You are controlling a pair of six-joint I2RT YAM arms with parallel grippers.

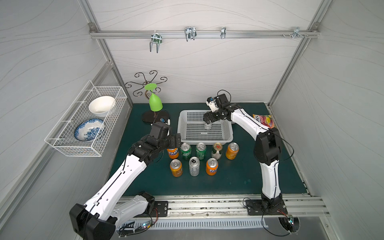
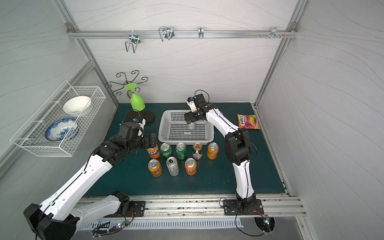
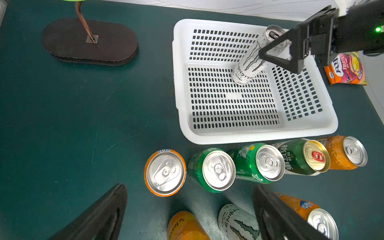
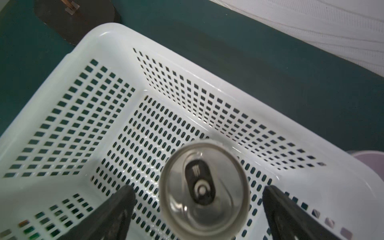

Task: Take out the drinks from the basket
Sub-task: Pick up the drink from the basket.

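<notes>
The top of the can already sits between the right gripper's fingers, so the right gripper will next go down over the upper part of the silver-white can [image 1: 207, 124] [image 4: 204, 190] and close its fingers.
The white basket [image 1: 205, 142] [image 3: 259, 137] [image 4: 99, 35] stands at the middle back of the green mat. One slim silver-white can [image 1: 207, 126] [image 2: 191, 126] [image 3: 249, 62] stands upright inside it. My right gripper [image 1: 207, 120] [image 4: 197, 190] hangs open over that can, a finger on each side of its top, not touching. Several drinks stand in two rows in front of the basket: orange [image 1: 176, 167], green [image 1: 185, 150], green-white with a gold top [image 1: 217, 150] and silver [image 1: 194, 166]. My left gripper [image 1: 177, 141] [image 3: 187, 218] hovers open above the leftmost orange can [image 1: 172, 153], holding nothing.
A colourful candy bag [image 1: 264, 120] lies right of the basket. A green glass [image 1: 155, 101] hangs upside down on a metal stand with a dark base [image 1: 149, 118], left of the basket. A white wire rack [image 1: 87, 124] with two bowls hangs on the left wall.
</notes>
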